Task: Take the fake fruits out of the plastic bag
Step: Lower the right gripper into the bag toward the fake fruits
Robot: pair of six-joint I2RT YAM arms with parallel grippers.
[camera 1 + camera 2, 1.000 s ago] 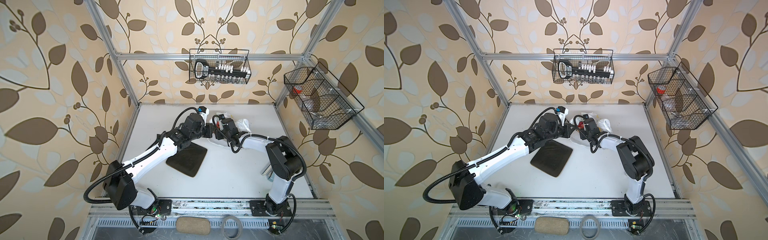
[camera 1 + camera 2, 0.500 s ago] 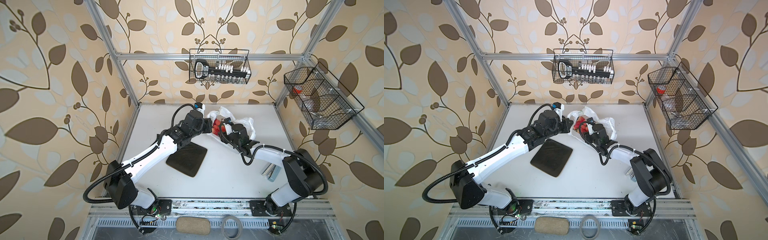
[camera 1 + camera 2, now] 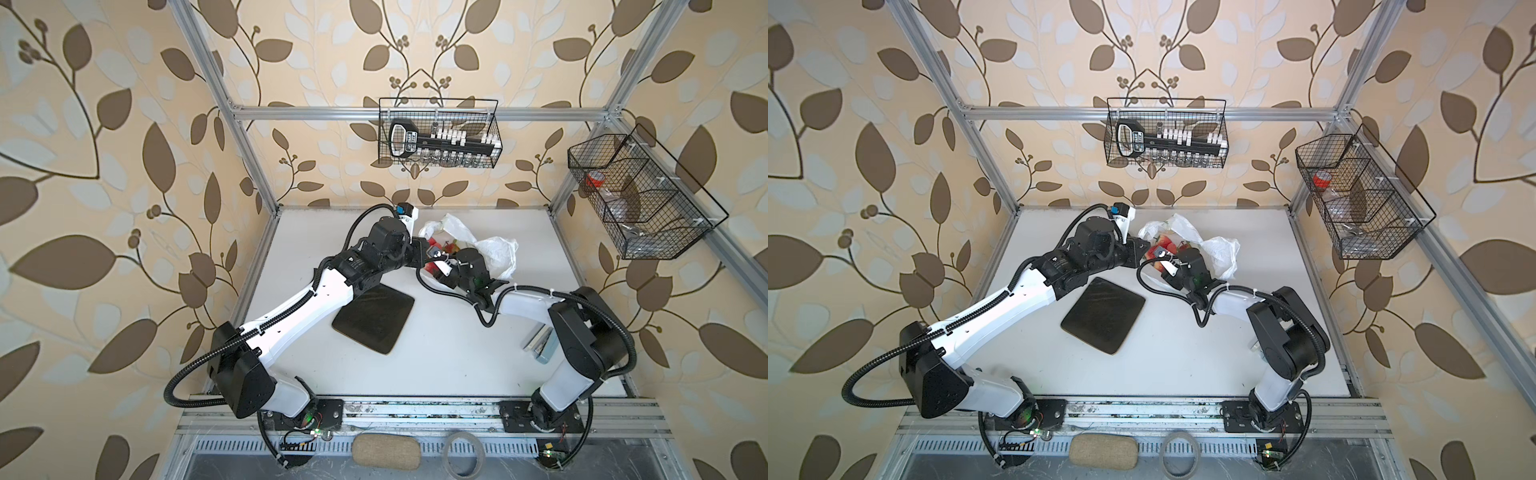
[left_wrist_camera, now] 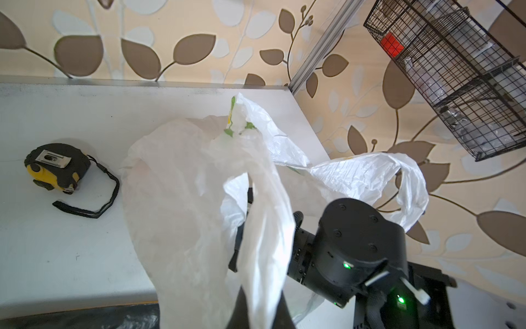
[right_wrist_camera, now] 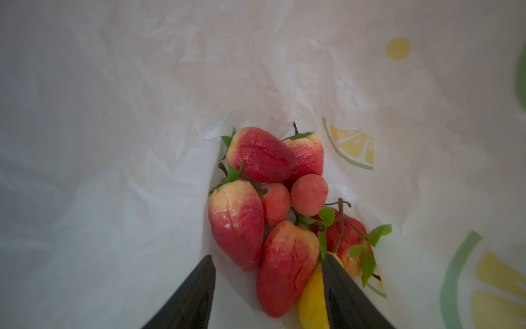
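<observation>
The strawberry at the heap's bare edge has its leafy end (image 5: 232,184) uncovered. My right gripper needs to move outward and down over it next.
The plastic bag (image 3: 496,253) (image 3: 1221,249), thin, white and printed with lemon slices, lies at the back of the table. My left gripper (image 4: 257,316) (image 3: 424,254) is shut on a fold of its rim and holds the mouth up. My right gripper (image 5: 267,257) (image 3: 446,257) is inside the bag, open. The fake fruits (image 5: 267,199) (image 3: 434,245) lie heaped on the bag's bottom: red strawberries (image 5: 236,225), small round pink-red fruits (image 5: 309,194) and a yellow pear (image 5: 311,302). One strawberry (image 5: 284,267) and the pear sit between my right fingers, and one finger (image 5: 341,287) touches the pear.
A yellow-black tape measure (image 4: 55,166) lies on the table left of the bag. A black mat (image 3: 374,318) (image 3: 1102,316) lies mid-table. Wire baskets hang on the back wall (image 3: 438,139) and the right wall (image 3: 640,195). A grey object (image 3: 542,345) lies by the right arm's base.
My right arm has drawn back a little and its gripper has risen a little, still inside the bag. The left gripper has pulled the bag's rim up and back, so the fruits show.
</observation>
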